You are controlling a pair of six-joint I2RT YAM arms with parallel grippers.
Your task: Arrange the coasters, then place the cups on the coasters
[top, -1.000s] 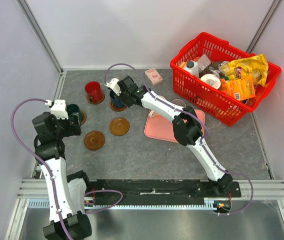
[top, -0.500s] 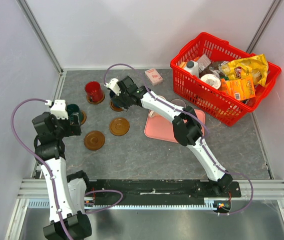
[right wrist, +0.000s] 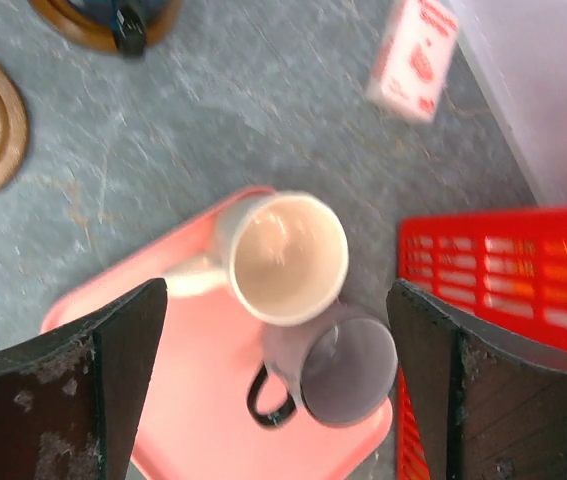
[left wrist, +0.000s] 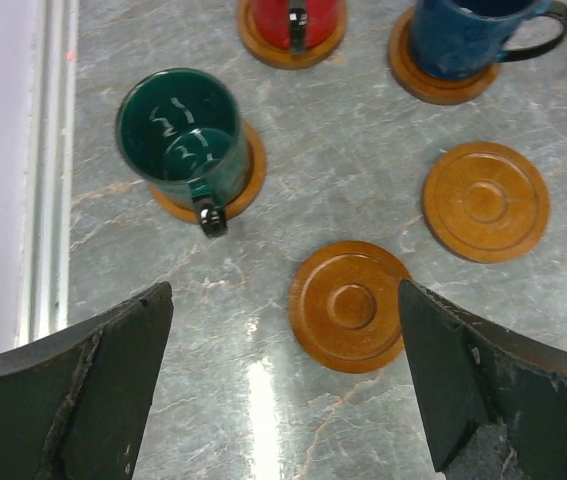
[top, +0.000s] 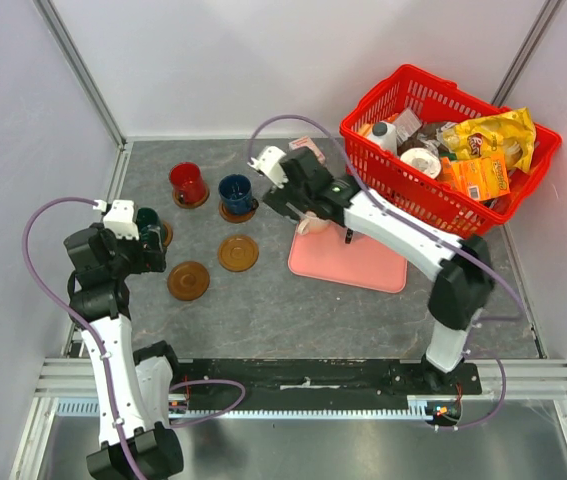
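My left gripper moves to the right in the top view and down onto the cream cup's handle point(top: 304, 229) next, since it points toward the bare coasters.
Three cups stand on brown coasters: the red cup point(top: 188, 183), the navy cup point(top: 236, 194) and the dark green cup point(left wrist: 181, 140). Two bare coasters point(left wrist: 348, 305) point(left wrist: 486, 200) lie in front of them. The cream cup point(right wrist: 288, 255) and the grey cup point(right wrist: 348, 370) sit touching on the pink tray point(right wrist: 193, 400). My right gripper point(right wrist: 278, 400) hangs open above those two cups, holding nothing. Beside the green cup, my left gripper point(left wrist: 283, 400) is open and empty above the table, with a bare coaster just ahead of it.
A red basket point(top: 448, 150) full of packaged goods stands at the back right, close to the tray. A small pink-and-white box point(top: 308, 152) lies near the back wall. Walls close in the left side and the back.
My right gripper opened, let go of the navy cup on its coaster, and swung right to above the tray. The left arm has not moved.
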